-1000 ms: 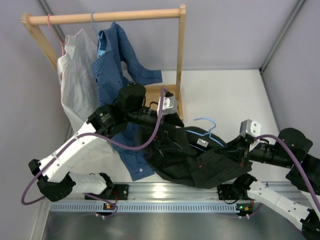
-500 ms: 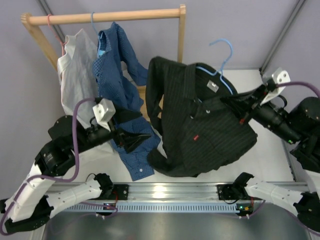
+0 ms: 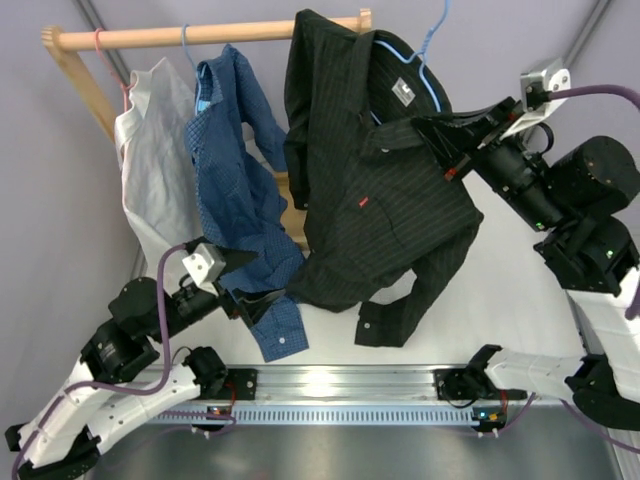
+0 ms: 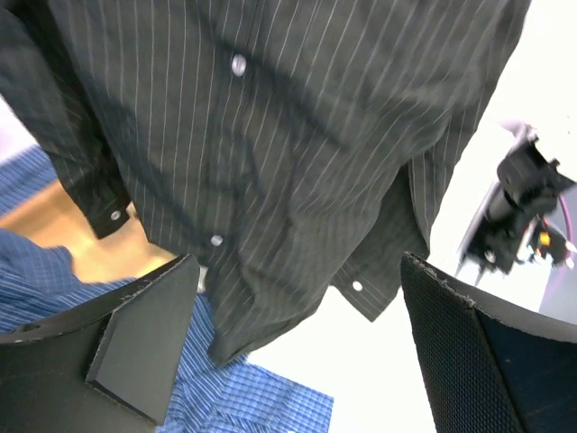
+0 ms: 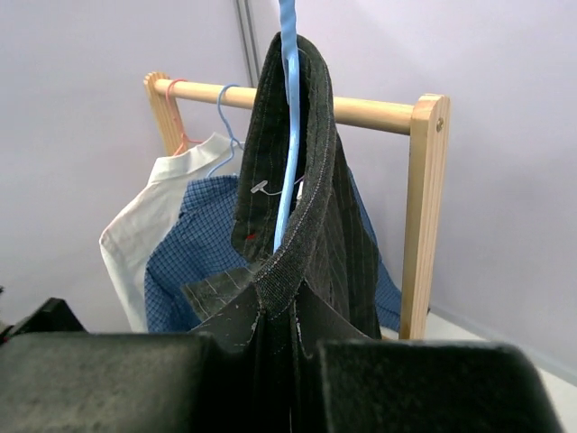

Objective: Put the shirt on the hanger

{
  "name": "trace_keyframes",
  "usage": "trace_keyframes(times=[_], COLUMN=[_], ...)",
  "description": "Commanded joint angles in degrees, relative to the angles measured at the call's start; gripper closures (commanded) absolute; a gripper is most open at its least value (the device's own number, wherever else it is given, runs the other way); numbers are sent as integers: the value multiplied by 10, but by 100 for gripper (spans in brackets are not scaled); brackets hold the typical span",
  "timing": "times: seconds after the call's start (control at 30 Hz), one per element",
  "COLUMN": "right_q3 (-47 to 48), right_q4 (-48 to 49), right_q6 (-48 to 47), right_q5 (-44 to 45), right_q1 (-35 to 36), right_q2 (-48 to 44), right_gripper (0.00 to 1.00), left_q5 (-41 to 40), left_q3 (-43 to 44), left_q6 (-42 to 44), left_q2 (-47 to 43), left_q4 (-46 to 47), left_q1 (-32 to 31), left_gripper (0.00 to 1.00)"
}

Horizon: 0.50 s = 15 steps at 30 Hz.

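The hanger's hook is still empty, so the robot's right gripper needs to go to the left in the top view, set the hanger onto the bar's bare end [image 3: 345,23] [image 5: 374,114] and release it.
The black pinstriped shirt [image 3: 375,190] hangs in the air on the light-blue hanger [image 3: 432,62], raised high near the right end of the wooden rail. My right gripper [image 3: 432,135] is shut on the shirt's shoulder and hanger; in the right wrist view the collar [image 5: 302,194] and blue rod [image 5: 287,117] rise from between my closed jaws. My left gripper [image 3: 262,300] is open and empty, low at the left, below the shirt's hem [image 4: 270,225].
A wooden rack [image 3: 210,35] stands at the back with a white shirt [image 3: 150,160] on a pink hanger and a blue dotted shirt [image 3: 235,200] on a blue hanger. Its right post [image 5: 424,216] is close beside the black shirt.
My right gripper has lifted the shirt and hanger from table height up and back to the rail's right end. My left arm has let go and drawn back low to the left.
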Motion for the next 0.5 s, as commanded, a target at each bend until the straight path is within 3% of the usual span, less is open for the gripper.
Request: trace_keyframes(times=[0.0,0.27,0.37,0.47], right_q3=[-31,-260,-307,-287], right_q4=[132,255,271,234], right_q6=[-8,41,63,92], right_q5=[3,5,72,221], right_q1=[-2,23,51,100], right_q2=[-5,-69,-59,-14], right_gripper=[100,100,100,100], left_q5=[-22,-8,-12,-5], left_q3=[-5,-16,-21,-27], left_q6=[14,7,2,-1], left_q2=[-7,-36,-42,-55], left_q4=[41,44,49,64], left_q1=[12,80,107,139], left_gripper=[4,4,4,4])
